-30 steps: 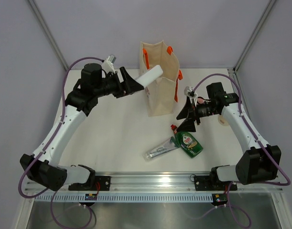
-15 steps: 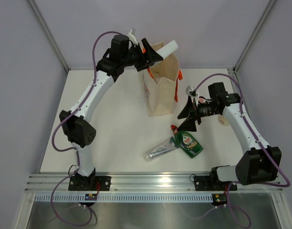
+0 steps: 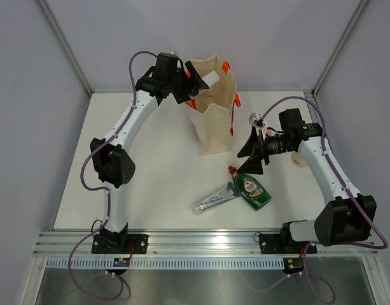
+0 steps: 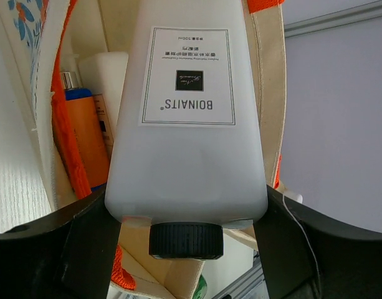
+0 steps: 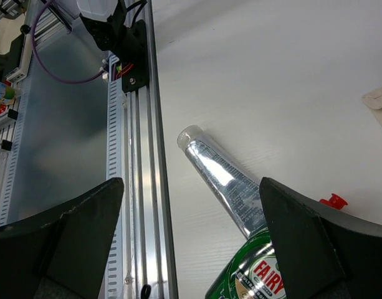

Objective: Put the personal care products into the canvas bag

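The right gripper turns away from the tube [image 3: 216, 199] and green bottle that its open fingers face, next swinging outward onto the amber pink-capped bottle.
My left gripper [image 3: 195, 86] is shut on a white bottle [image 4: 187, 124] with a black cap [image 4: 186, 240], held bottom-first over the open mouth of the canvas bag [image 3: 215, 124]. In the left wrist view an orange bottle [image 4: 86, 134] and a white container [image 4: 106, 75] stand inside the bag. My right gripper [image 3: 252, 152] hangs open and empty above the green red-capped bottle [image 3: 253, 191] and the silvery tube [image 3: 216, 199], which lie on the table and touch. In the right wrist view the tube [image 5: 225, 177] and the green bottle [image 5: 253, 274] lie between my spread fingers.
The bag's orange handles [image 3: 236, 114] hang at its sides. A small pale beige item [image 3: 299, 160] lies partly behind the right forearm. The aluminium rail [image 3: 201, 238] runs along the table's near edge. Grey walls close in the back and sides.
The left arm has swung the white bottle from left of the bag up and over its mouth, then lowered it toward the opening. The right arm has not moved.
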`<state>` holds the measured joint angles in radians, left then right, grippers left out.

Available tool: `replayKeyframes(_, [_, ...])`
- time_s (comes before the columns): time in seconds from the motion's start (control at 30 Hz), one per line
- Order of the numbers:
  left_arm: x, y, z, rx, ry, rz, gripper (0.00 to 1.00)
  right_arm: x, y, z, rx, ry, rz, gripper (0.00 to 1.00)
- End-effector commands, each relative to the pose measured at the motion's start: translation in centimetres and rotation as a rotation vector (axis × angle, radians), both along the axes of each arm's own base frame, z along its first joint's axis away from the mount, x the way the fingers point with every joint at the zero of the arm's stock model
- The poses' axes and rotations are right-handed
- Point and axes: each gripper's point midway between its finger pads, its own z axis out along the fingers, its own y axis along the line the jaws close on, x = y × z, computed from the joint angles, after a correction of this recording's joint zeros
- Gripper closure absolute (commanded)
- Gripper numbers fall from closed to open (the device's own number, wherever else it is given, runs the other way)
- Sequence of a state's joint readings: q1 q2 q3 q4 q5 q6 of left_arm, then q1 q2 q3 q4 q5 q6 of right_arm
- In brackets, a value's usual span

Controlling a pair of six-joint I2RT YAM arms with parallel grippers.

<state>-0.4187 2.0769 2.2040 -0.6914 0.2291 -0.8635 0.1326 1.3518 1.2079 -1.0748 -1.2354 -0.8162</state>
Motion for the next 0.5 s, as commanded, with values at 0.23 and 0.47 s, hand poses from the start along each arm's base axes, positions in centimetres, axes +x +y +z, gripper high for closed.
replayKeyframes(0.23, [0.6,-1.1,8.6,-0.142,-0.23,-0.044,0.01,0.5,-0.5,1.3,0.006,-0.077,-0.013,0.01])
replayKeyframes(0.47, [-0.5,0.2,11.9,-0.105,-0.343,-0.076,0.01,1.4,-1.4,0.7,-0.042,-0.133,-0.066,0.01])
